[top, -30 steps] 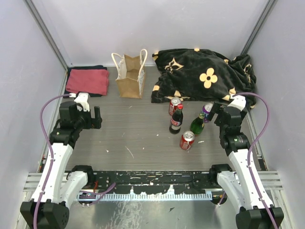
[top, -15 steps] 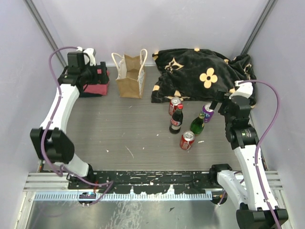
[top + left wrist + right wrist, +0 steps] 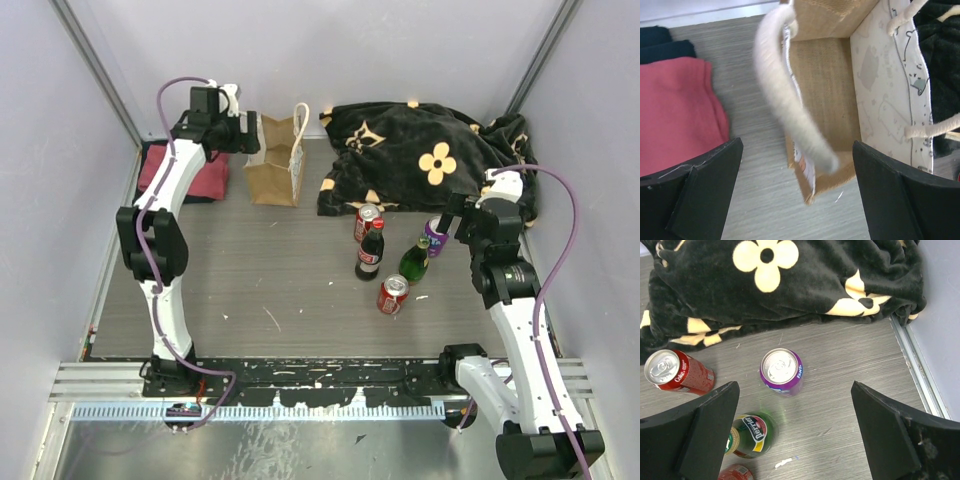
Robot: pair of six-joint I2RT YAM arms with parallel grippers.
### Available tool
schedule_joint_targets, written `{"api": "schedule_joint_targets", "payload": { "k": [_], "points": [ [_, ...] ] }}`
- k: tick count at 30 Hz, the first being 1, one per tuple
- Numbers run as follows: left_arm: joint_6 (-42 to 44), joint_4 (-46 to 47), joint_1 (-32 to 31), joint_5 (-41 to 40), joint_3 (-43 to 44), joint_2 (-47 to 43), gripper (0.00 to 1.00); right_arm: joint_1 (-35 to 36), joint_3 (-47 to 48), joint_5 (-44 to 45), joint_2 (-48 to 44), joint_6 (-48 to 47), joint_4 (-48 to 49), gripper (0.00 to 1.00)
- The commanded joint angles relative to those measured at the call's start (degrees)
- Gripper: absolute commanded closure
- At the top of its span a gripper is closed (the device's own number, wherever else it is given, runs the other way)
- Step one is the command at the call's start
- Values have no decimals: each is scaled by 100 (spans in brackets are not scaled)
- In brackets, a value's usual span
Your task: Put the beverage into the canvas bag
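Note:
The bag's rim is below my left gripper, between its open fingers, so I need to move that gripper down next over the near part of the bag's rim (image 3: 249, 163) (image 3: 803, 161) by the red towel.
The canvas bag (image 3: 275, 165) stands upright at the back, tan with cream handles. In the left wrist view I look down into its open mouth (image 3: 825, 90), with one handle (image 3: 785, 95) looped across. My left gripper (image 3: 243, 136) is open and empty above the bag's left edge (image 3: 797, 200). Several beverages stand at the right: a purple Fanta can (image 3: 436, 235) (image 3: 781, 371), a green Perrier bottle (image 3: 415, 260) (image 3: 750, 435), a dark cola bottle (image 3: 370, 252) and two red cans (image 3: 367, 221) (image 3: 392, 294). My right gripper (image 3: 455, 225) is open above the table right of the purple can (image 3: 795, 440).
A folded red towel (image 3: 210, 180) (image 3: 675, 110) lies left of the bag on a dark cloth (image 3: 665, 45). A black blanket with cream flowers (image 3: 430, 155) (image 3: 790, 285) is heaped at the back right. A metal rail (image 3: 915, 360) runs along the table's right edge.
My left arm has swung from the near left across the red towel to the bag's left side. My right arm has edged slightly toward the back. The drinks have not moved.

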Motion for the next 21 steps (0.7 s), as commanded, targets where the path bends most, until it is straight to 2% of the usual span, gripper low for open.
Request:
{"api": "schedule_joint_targets", "payload": {
  "k": [1, 8, 9, 11, 15, 17, 21],
  "points": [
    [47, 188, -211, 50, 440, 368, 2, -26, 314, -37, 130, -186, 143, 0],
    [81, 258, -355, -319, 772, 1100, 1, -30, 304, -24, 137, -140, 202, 0],
    [81, 237, -351, -333, 827, 1213, 6, -26, 317, -28, 132, -140, 203, 0],
    [89, 205, -355, -286, 851, 1339, 25, -31, 363, -37, 122, -126, 192, 0],
    [70, 149, -367, -196, 582, 1228, 77, -27, 675, -65, 128, -127, 65, 0],
    [-17, 100, -370, -106, 331, 951, 97, -31, 883, -85, 124, -109, -36, 0],
    [-313, 5, -370, 107, -534, -39, 100, -24, 1281, -143, 33, -67, -245, 0]
  ]
}}
